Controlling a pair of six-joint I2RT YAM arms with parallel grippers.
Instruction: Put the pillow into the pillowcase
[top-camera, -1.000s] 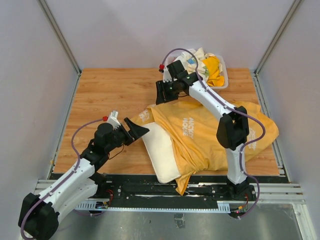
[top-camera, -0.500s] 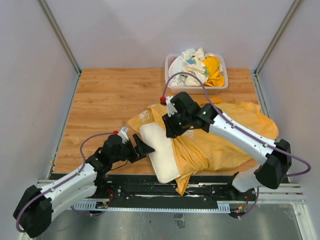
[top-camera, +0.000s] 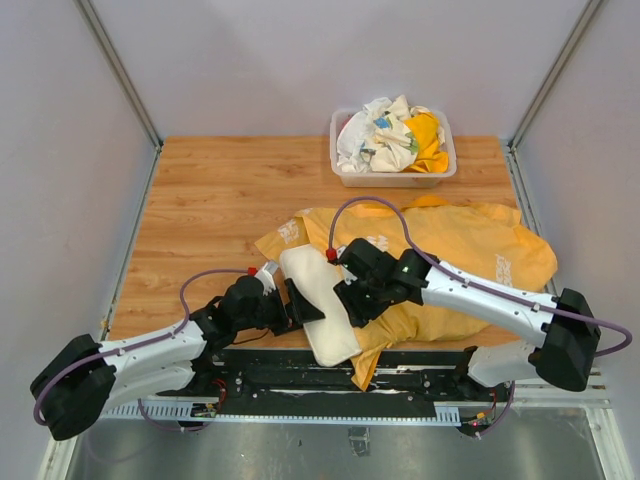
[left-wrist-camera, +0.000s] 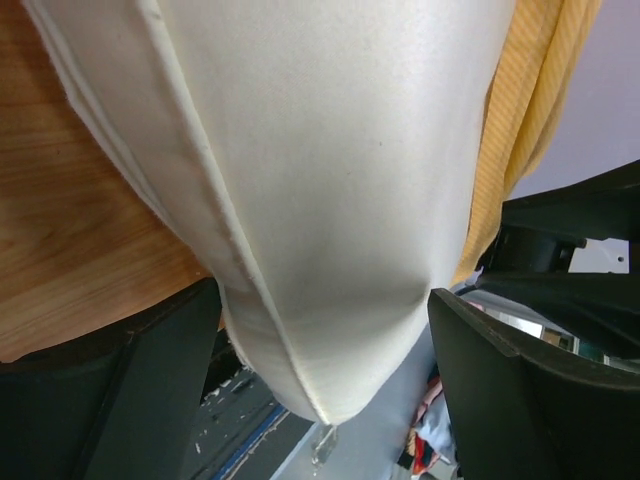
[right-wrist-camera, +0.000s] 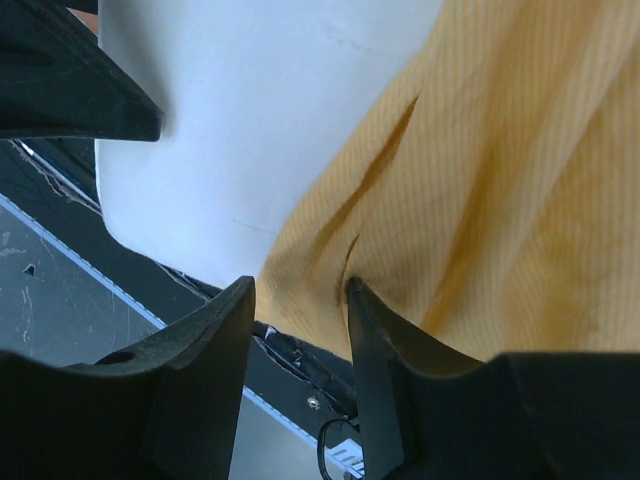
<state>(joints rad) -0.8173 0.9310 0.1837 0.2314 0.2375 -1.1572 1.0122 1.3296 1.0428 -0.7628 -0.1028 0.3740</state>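
The pillowcase hem's fold (right-wrist-camera: 312, 258) lies just below the right gripper, between its open fingers, so the gripper will next go down slightly and close on the pillowcase's edge beside the bare pillow.
The cream-white pillow (top-camera: 318, 305) lies at the table's near edge, its right part under the mouth of the orange-yellow pillowcase (top-camera: 460, 255). My left gripper (top-camera: 303, 306) is open, its jaws wide on either side of the pillow's near end (left-wrist-camera: 320, 200). My right gripper (top-camera: 356, 300) is open a little at the pillowcase's edge (right-wrist-camera: 480, 170), beside the bare pillow (right-wrist-camera: 250, 110). Its right fingertip (right-wrist-camera: 355, 295) presses into a fold of the cloth. The bear face is hidden.
A clear bin (top-camera: 393, 180) of white and yellow cloths stands at the back right. The black rail (top-camera: 420, 378) runs along the front edge, just below the pillow's near corner. Grey walls close in both sides.
The right arm has swung from the bin down to the pillowcase mouth near the front. The left gripper has moved right and forward until its jaws straddle the pillow's end.
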